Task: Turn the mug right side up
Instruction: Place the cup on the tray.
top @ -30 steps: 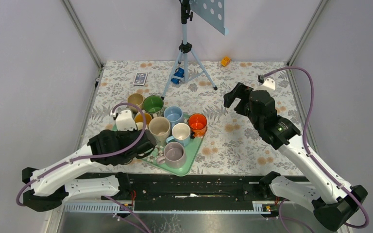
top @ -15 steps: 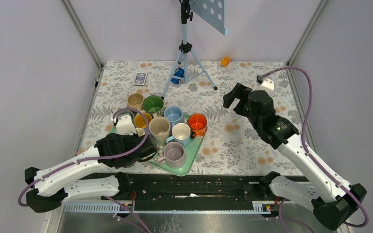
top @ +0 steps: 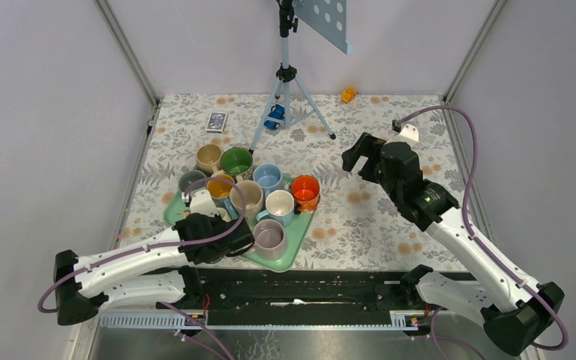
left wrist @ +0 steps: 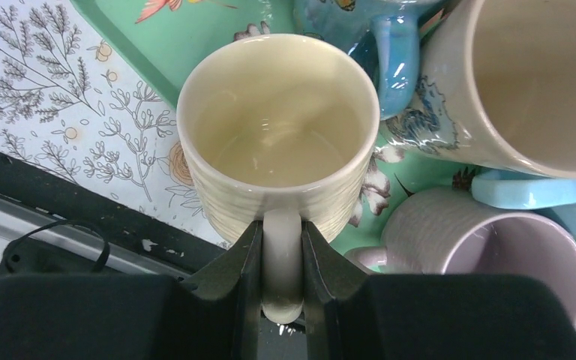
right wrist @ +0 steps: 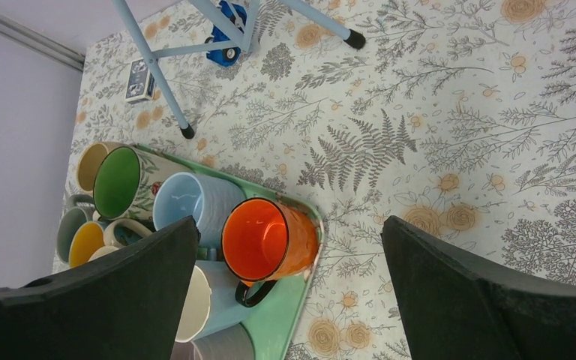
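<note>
My left gripper should next lower the cream ribbed mug toward the tray's near edge (left wrist: 288, 177) beside the lilac mug, because the cream mug's opening already faces up.
My left gripper (left wrist: 282, 300) is shut on the handle of a cream ribbed mug (left wrist: 277, 142). The mug faces the wrist camera mouth first, and its empty inside shows. It sits over the near left edge of the green tray (left wrist: 172, 45), next to a lilac mug (left wrist: 495, 247). In the top view the left gripper (top: 232, 238) covers most of this mug. My right gripper (top: 360, 154) is open and empty above the table, right of the tray. In its wrist view the right gripper (right wrist: 289, 225) looks down on an orange mug (right wrist: 266, 240).
The tray (top: 300, 232) holds several upright mugs, among them the orange (top: 304, 190), light blue (top: 268, 177), green (top: 235, 160) and lilac (top: 270, 236) ones. A tripod (top: 286, 75) stands at the back. A card deck (top: 216, 121) and an orange toy (top: 349, 94) lie near it.
My left arm has come down, uncovering the grey mug at the tray's left. The right arm has barely shifted.
</note>
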You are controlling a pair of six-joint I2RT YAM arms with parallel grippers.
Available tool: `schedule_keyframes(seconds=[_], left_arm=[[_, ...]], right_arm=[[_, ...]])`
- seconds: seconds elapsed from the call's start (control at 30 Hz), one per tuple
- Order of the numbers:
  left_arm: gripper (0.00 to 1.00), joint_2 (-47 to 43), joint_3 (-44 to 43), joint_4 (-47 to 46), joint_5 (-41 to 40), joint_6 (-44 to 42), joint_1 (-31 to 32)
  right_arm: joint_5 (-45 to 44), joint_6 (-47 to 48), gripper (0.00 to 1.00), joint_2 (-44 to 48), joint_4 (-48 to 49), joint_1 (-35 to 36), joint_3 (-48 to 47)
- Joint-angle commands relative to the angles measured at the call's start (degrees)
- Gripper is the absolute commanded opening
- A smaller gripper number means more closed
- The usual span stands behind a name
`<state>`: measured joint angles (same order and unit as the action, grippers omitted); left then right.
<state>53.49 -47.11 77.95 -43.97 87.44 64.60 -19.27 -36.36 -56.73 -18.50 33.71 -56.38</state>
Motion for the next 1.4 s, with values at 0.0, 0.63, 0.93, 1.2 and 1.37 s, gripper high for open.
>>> schedule_keyframes(seconds=[0.0, 0.63, 0.93, 1.2, 1.37], left_arm=[[0.0, 0.54, 2.38, -4.73, -4.19, 4.7, -0.18], [0.0, -0.43, 10.98, -11.4, -0.56, 9.47, 0.27], [0.11, -1.03, 12.38, -16.8, 3.28, 3.97, 0.27], [0.21, -1.55, 13.43, -19.65, 5.12, 1.94, 0.27], [0.29, -1.55, 13.91, -21.99, 6.86, 0.42, 0.31]], right_arm=[[0.99, -0.03, 1.0, 0.99, 1.81, 0.1, 0.45], [2.42, -1.01, 1.0, 2.04, 2.16, 0.06, 2.32], [2.72, -1.55, 1.0, 3.39, 1.76, 0.1, 3.26], [2.73, -2.11, 1.0, 5.18, 1.54, 0.11, 4.17], [3.25, -2.21, 1.0, 5.04, 1.54, 0.12, 4.3]])
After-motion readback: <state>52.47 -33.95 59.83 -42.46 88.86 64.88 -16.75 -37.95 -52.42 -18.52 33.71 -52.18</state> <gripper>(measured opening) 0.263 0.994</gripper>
